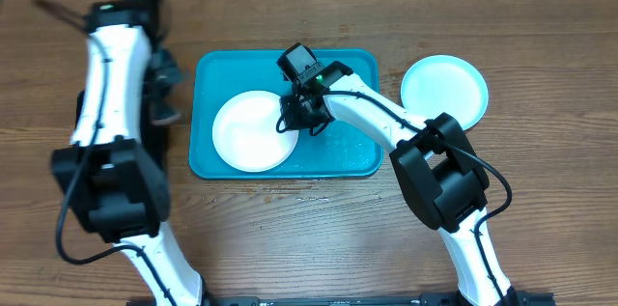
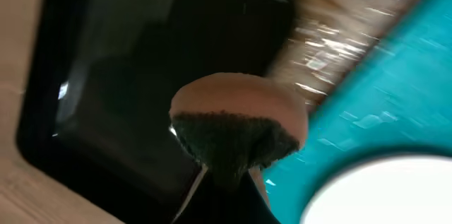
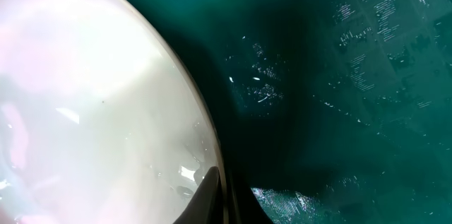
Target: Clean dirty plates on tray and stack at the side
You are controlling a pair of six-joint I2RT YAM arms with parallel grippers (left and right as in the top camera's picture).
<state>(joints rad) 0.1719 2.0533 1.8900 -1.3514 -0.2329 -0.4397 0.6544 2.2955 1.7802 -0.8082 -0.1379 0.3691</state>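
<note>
The sponge [image 2: 236, 121] in my left gripper goes down and left in the overhead view next, for release onto the black tray's clear bottom.
The white plate [image 1: 253, 130] lies on the left half of the turquoise tray [image 1: 348, 156]. My right gripper [image 1: 293, 113] is shut on the plate's right rim. In the right wrist view one finger [image 3: 219, 189] lies inside the white plate [image 3: 92, 97] and the other outside it, over the wet tray [image 3: 339, 75]. The light blue plate [image 1: 444, 91] sits on the table to the right of the tray. My left gripper [image 1: 166, 89] is shut on a sponge [image 2: 236, 121] with a dark green scouring side. The yellow-green plate is not in view.
A black tray [image 2: 127, 75] lies left of the turquoise tray [image 2: 395, 90], under my left arm and mostly hidden in the overhead view. The left wrist view also shows the white plate [image 2: 388, 192]. The table is brown wood.
</note>
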